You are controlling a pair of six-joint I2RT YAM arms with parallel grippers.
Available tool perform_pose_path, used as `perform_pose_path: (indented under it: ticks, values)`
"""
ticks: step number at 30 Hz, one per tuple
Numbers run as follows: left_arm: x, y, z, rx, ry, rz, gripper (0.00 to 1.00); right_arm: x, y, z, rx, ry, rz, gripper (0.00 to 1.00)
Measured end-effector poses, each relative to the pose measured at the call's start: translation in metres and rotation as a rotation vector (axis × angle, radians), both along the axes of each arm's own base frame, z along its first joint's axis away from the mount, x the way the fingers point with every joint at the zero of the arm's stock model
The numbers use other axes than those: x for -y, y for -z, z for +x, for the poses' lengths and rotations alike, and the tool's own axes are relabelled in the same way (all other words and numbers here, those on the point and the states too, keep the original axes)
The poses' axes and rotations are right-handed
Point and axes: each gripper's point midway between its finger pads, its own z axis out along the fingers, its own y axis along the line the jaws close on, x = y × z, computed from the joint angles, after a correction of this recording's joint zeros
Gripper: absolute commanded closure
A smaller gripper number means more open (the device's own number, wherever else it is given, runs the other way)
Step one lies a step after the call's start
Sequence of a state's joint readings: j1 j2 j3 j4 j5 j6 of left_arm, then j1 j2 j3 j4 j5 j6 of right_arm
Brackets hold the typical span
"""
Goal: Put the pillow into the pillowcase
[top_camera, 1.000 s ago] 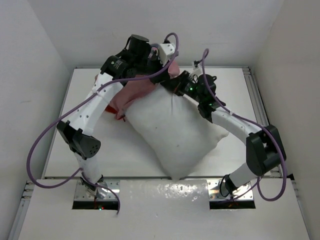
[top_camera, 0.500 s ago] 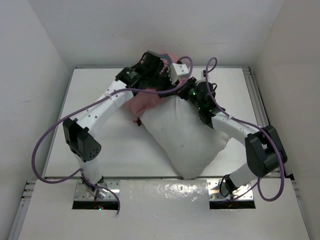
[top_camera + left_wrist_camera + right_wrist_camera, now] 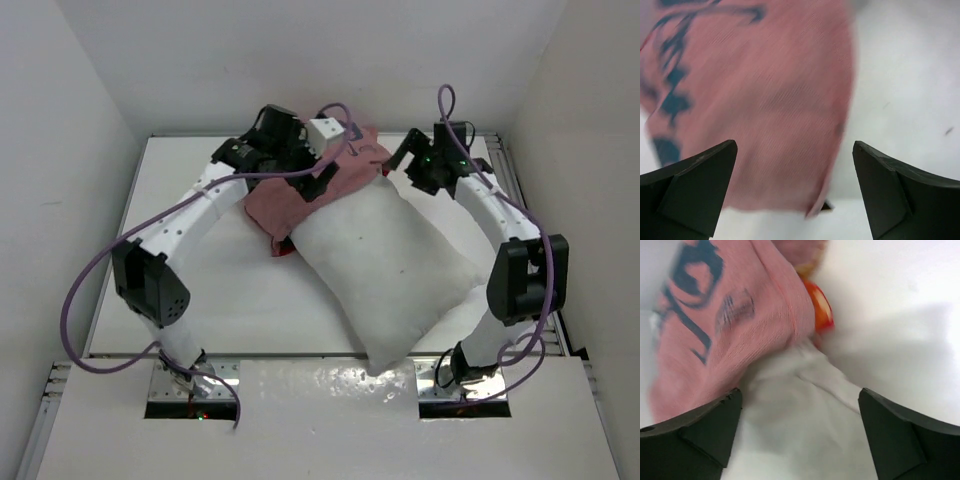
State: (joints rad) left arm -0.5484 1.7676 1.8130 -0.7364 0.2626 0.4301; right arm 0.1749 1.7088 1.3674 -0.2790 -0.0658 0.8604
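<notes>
The pillowcase hem's near corner (image 3: pixel 281 243) (image 3: pixel 816 204) sticks out free past the pillow's edge, so I will pull my left gripper back and lower it onto that corner to close there.
The white pillow (image 3: pixel 390 270) lies slantwise across the table, its far end tucked at the mouth of the pink-red pillowcase (image 3: pixel 285 200), which is bunched at the back centre. My left gripper (image 3: pixel 318 178) hovers open above the pillowcase; in the left wrist view the pink cloth with dark blue print (image 3: pixel 755 100) lies below the gripper (image 3: pixel 795 185), with nothing held. My right gripper (image 3: pixel 398 160) stands open over the pillow's far corner. In the right wrist view the pillow (image 3: pixel 800 415) and the pillowcase edge (image 3: pixel 730 315) lie beneath the gripper (image 3: pixel 800 435), free of its wide-apart fingers (image 3: pixel 695 430).
The white table (image 3: pixel 200 290) is walled in by white panels on the left, back and right. A metal rail (image 3: pixel 505 180) runs along its right edge. Purple cables loop from both arms over the work area.
Both grippers have gone from shut to open and let go of the pillowcase. The arms have drawn apart sideways and come lower, and the pillow with its case has settled on the table.
</notes>
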Motion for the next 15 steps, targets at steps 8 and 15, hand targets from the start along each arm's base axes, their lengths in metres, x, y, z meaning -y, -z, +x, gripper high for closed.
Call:
perform_pose_path:
  ticks: [8,15]
  values:
    - [-0.104,0.045,-0.034,-0.076,-0.216,0.123,0.21,0.03,0.008,-0.069,-0.109,-0.14,-0.205,0.34]
    - [-0.107,0.104,-0.066,-0.191,-0.179,0.22,0.09,0.006,-0.044,-0.119,0.091,-0.284,-0.369,0.01]
